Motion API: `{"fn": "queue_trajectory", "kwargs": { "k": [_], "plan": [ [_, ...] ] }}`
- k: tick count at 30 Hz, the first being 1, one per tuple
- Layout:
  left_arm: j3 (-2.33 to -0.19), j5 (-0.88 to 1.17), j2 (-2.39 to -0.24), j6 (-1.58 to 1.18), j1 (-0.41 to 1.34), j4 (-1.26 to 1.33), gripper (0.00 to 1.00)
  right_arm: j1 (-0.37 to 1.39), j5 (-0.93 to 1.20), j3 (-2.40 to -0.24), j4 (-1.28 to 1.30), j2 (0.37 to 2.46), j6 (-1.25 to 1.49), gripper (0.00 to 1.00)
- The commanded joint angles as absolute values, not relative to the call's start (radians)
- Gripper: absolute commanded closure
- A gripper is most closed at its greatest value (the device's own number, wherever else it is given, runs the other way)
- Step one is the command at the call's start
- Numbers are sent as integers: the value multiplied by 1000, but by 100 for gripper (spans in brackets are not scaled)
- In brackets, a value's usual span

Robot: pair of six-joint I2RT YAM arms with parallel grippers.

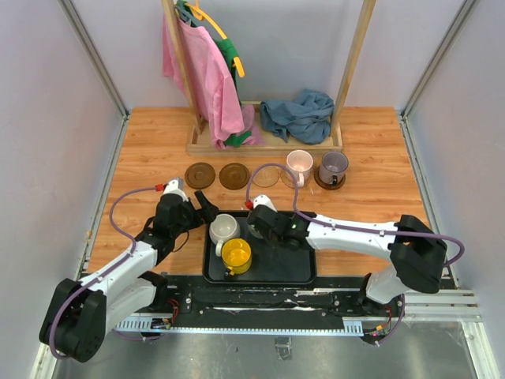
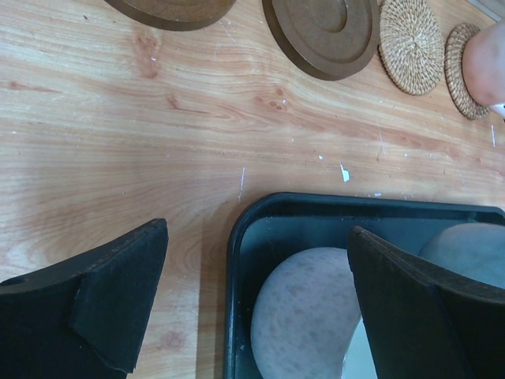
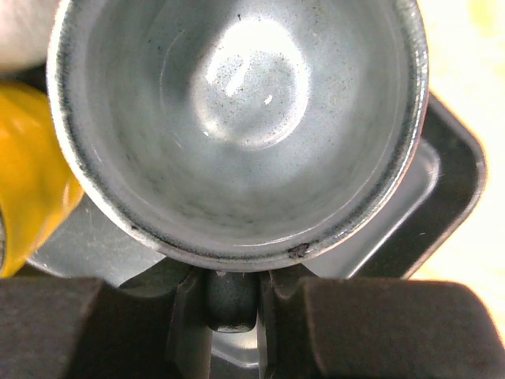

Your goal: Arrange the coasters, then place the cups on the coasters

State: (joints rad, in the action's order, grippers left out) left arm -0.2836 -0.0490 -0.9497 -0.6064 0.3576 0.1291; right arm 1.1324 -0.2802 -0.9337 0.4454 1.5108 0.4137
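My right gripper will move outward next, then down to let go of the grey cup on the bare tan coaster point(image 1: 267, 175), because that coaster is outward of my gripper, past the tray.
Five coasters lie in a row: two bare dark ones point(image 1: 200, 174) point(image 1: 234, 175), a bare tan one point(image 1: 266, 175), a tan one under the pink cup point(image 1: 299, 164) and a dark one under the purple cup point(image 1: 333, 166). The white cup point(image 1: 224, 229) and yellow cup point(image 1: 236, 255) stand in the black tray point(image 1: 304, 268). My right gripper point(image 3: 233, 276) is shut on the handle of the grey cup point(image 3: 237, 118) over the tray; the top view hides that cup under the gripper point(image 1: 264, 223). My left gripper point(image 2: 259, 229) hangs open over the tray's left rim, beside the white cup point(image 2: 308, 316).
A wooden rack base point(image 1: 264, 142) with a blue cloth point(image 1: 298, 114) and a hanging pink garment point(image 1: 205, 75) stands just behind the coaster row. The yellow cup point(image 3: 31, 174) sits close to the left of the grey cup. Side walls close in the table.
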Motion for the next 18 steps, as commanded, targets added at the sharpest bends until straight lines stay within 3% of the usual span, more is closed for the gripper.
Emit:
{"fn": "queue_trajectory", "kwargs": {
  "k": [1,18],
  "plan": [
    [-285,-73,-931,-600,367,137,0,1145,-467,-1045,408,1465,425,99],
    [-302,-86,-963,-572,367,136,0,965,-605,-1422,406,1747,566,99]
  ]
}}
